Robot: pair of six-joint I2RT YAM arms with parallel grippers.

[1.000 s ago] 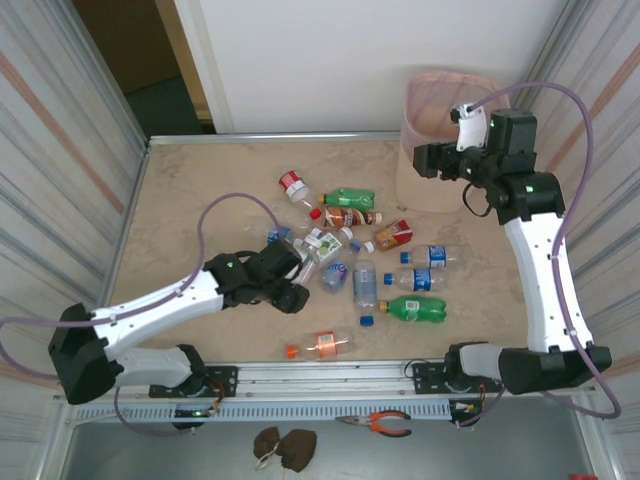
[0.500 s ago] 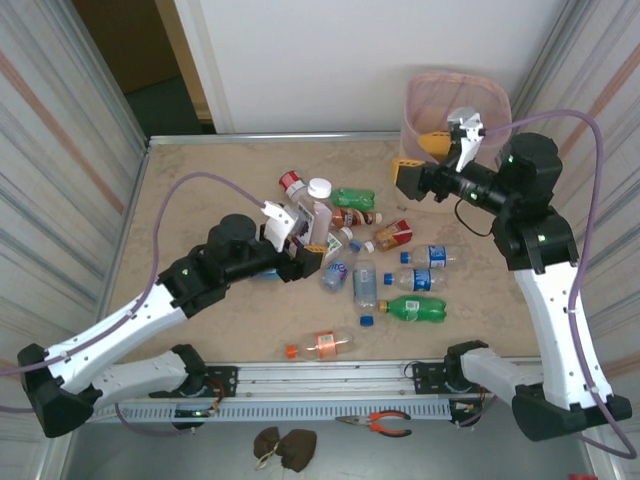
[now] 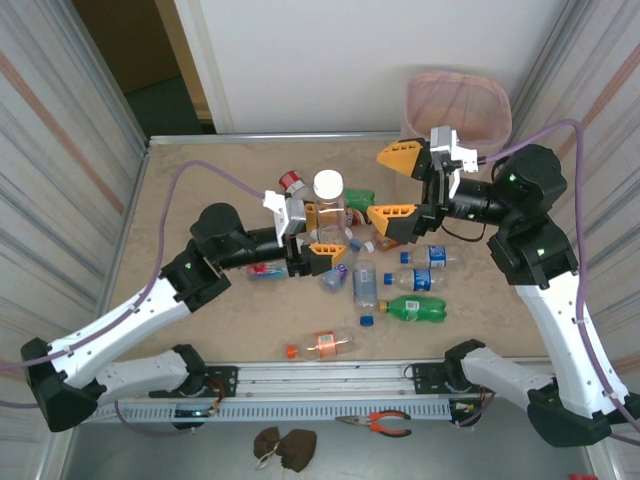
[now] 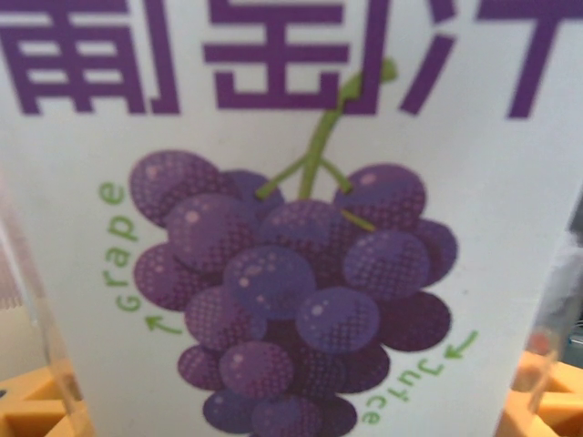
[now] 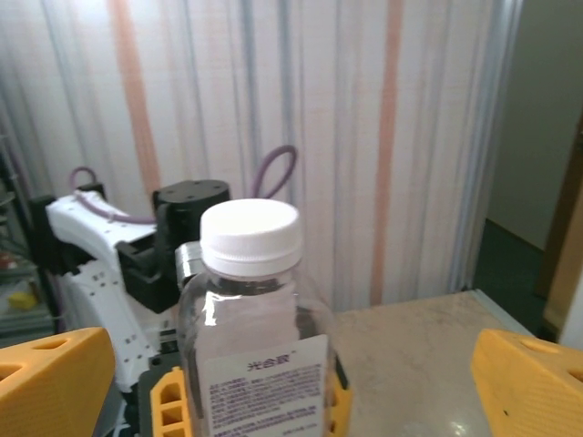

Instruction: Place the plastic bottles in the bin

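My right gripper moves toward the upright bottle next, its open fingers passing either side of the clear body (image 3: 331,221) (image 5: 258,337), as they are still short of it.
My left gripper (image 3: 325,238) is shut on a clear grape juice bottle (image 3: 329,207) with a white cap, held upright above the pile. Its purple grape label (image 4: 301,273) is pressed against the left wrist camera, with my orange fingers (image 4: 32,410) at the lower corners. My right gripper (image 3: 397,187) is wide open, facing that bottle (image 5: 250,319) from its right, fingers (image 5: 50,382) apart on either side and not touching it. Several more plastic bottles lie on the table, among them a green one (image 3: 418,310) and an orange one (image 3: 322,345). The pink bin (image 3: 457,102) stands at the back right.
Striped walls close in the table (image 3: 200,190) on the left and right, with a white wall behind. Blue caps (image 3: 366,321) sit on some of the bottles. Pliers (image 3: 380,423) rest in the tray below the front rail.
My left gripper has lifted the grape bottle off the table and carried it up and right. My right gripper has left the bin, opened wide and swung up to face the bottle.
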